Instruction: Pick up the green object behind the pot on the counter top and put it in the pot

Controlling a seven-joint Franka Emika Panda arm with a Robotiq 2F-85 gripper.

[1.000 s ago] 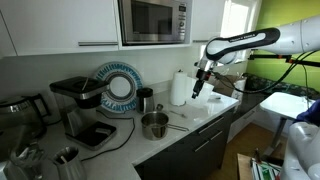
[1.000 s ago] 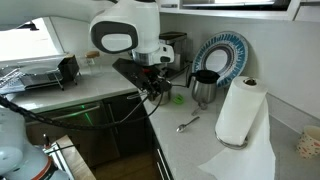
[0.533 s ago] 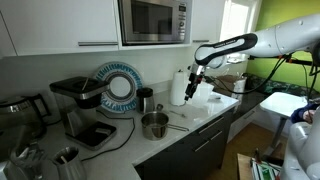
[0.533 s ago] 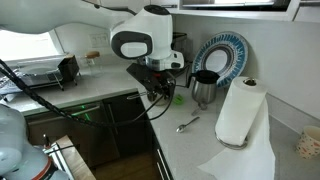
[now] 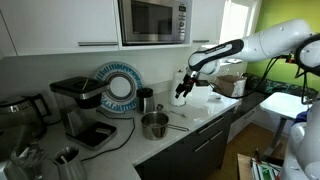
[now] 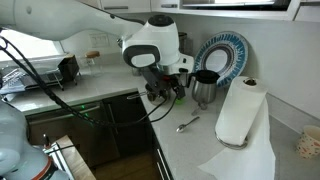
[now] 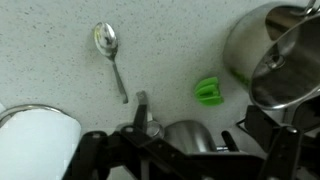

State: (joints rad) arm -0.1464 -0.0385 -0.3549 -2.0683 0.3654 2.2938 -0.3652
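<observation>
Next, my gripper will lower and reach away from my base toward the pot, bringing its open fingers down around the green object (image 7: 208, 92).
In the wrist view the small bright green object (image 7: 209, 92) lies on the speckled counter top (image 7: 170, 45), just left of the shiny steel pot (image 7: 262, 45) at the top right. My gripper (image 7: 193, 114) is open and empty, its fingers a little below the green object in the picture and apart from it. In an exterior view the gripper (image 5: 183, 93) hangs above the counter behind and to the right of the pot (image 5: 155, 125). In an exterior view the gripper (image 6: 166, 92) hides the pot.
A spoon (image 7: 110, 52) lies on the counter, also in an exterior view (image 6: 187, 123). A paper towel roll (image 6: 238, 112), steel carafe (image 5: 146, 100), patterned plate (image 5: 118, 88), coffee machine (image 5: 82, 112) and microwave (image 5: 152, 20) stand around.
The arm has swung from near the paper towel roll toward the pot and come lower. The gripper stays open and empty.
</observation>
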